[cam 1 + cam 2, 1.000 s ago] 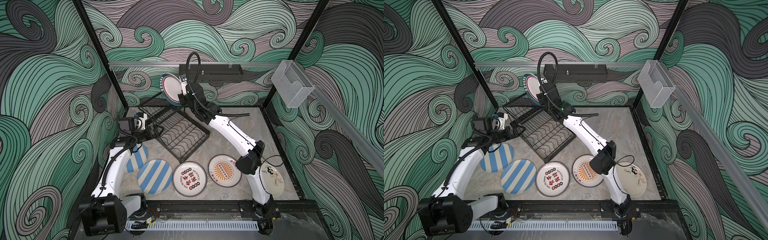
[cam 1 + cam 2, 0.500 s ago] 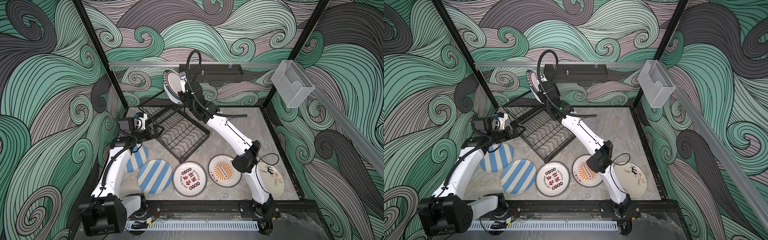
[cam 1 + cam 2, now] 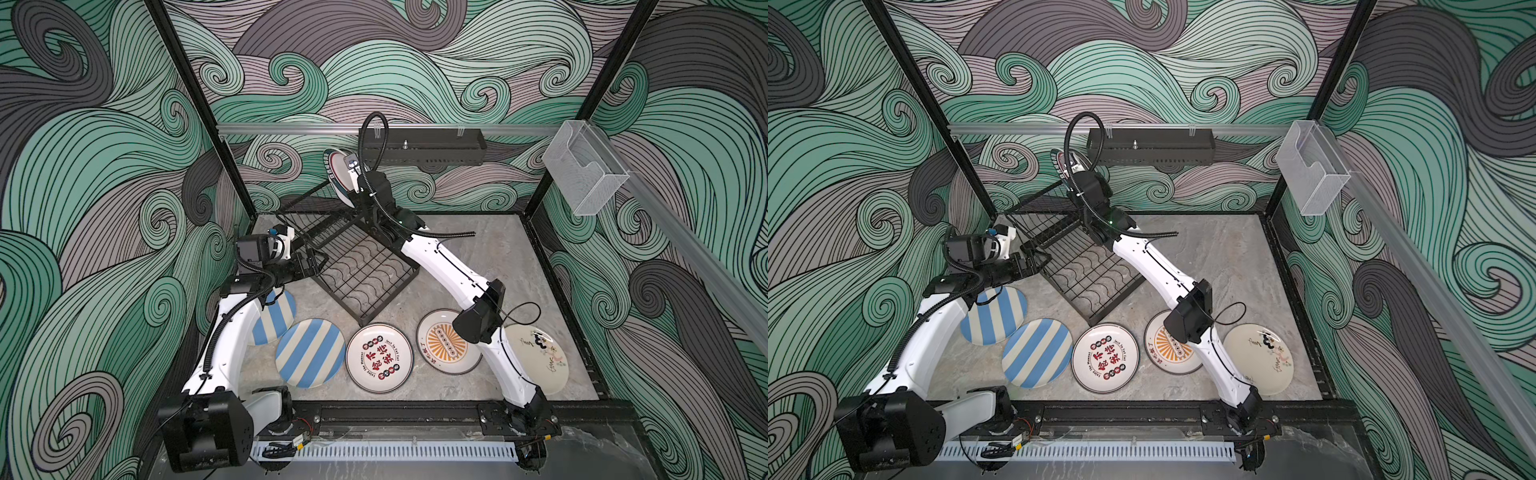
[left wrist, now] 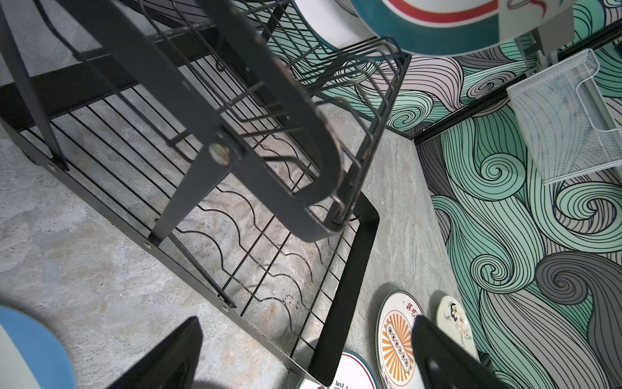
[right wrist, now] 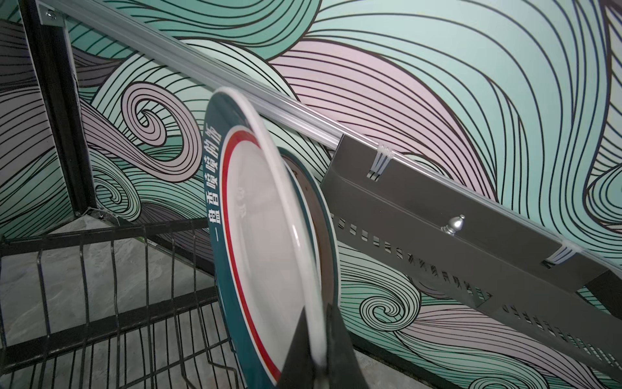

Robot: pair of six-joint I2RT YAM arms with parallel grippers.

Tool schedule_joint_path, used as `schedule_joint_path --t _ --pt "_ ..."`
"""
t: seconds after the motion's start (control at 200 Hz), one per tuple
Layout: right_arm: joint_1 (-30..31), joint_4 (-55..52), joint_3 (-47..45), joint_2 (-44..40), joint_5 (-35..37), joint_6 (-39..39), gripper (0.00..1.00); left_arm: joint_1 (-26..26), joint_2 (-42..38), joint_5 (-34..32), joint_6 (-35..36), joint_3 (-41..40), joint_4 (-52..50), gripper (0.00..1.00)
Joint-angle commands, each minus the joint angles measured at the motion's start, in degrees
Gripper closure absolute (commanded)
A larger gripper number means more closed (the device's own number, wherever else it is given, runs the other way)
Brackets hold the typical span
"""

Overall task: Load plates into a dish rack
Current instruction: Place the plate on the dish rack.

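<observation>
My right gripper lowers the plate onto the raised shelf's wires next, then releases its white rim, as it still hovers on edge above the rack (image 3: 365, 270).
My right gripper (image 3: 353, 174) (image 5: 318, 313) is shut on the white rim of a teal-banded, red-ringed plate (image 3: 337, 168) (image 5: 266, 256). It holds the plate on edge above the raised shelf of the black dish rack (image 3: 365, 270). A second teal edge (image 5: 324, 222) shows just behind the plate. My left gripper (image 3: 309, 266) (image 4: 303, 363) is open and empty at the rack's left side, with the base's corner (image 4: 323, 353) between its fingers. Two striped plates (image 3: 309, 353), a red-character plate (image 3: 379, 358), a sunburst plate (image 3: 442, 345) and a cream plate (image 3: 540, 357) lie flat in front.
A black perforated tray (image 3: 422, 147) hangs on the back rail, close behind the held plate. A wire-mesh basket (image 3: 584, 174) is fixed to the right rail. My right arm's elbow (image 3: 478, 320) hangs over the sunburst plate. Patterned walls close in three sides.
The held plate has turned more edge-on over the rack's upper shelf, and the right arm's elbow has shifted left. The left arm has not moved.
</observation>
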Motion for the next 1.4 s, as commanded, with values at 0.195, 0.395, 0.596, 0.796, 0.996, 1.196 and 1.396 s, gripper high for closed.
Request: schedule_joint_path --t 0.195,0.395,0.596,0.796,0.996,1.196,1.396 --pt "0.2 5.2 2.6 1.5 1.8 -0.6 1.0 0.6 -0.2 1.3 -0.3 -0.4 0.7 0.01" --pt "0.2 4.9 2.6 2.4 0.8 -0.1 1.0 0.5 -0.3 1.3 -0.3 -0.4 0.8 0.01" --pt "0.2 4.5 2.6 3.1 -1.4 0.4 1.0 0.5 -0.3 1.4 -0.3 -0.5 0.8 0.01" --pt "-0.2 4.5 2.6 3.6 -1.0 0.3 1.0 0.5 -0.3 1.4 -0.3 -0.5 0.8 0.02" --pt "-0.9 3.7 2.8 4.5 -0.8 1.5 1.0 0.6 -0.3 1.3 -0.3 -0.5 0.9 0.01" --pt "-1.6 2.8 3.1 5.4 -1.1 2.8 1.0 0.5 -0.1 1.5 -0.4 -0.5 0.9 0.01" --pt "-1.9 2.0 3.8 6.1 -1.3 3.4 0.91 0.5 -0.1 1.5 -0.3 -0.5 0.9 0.01"
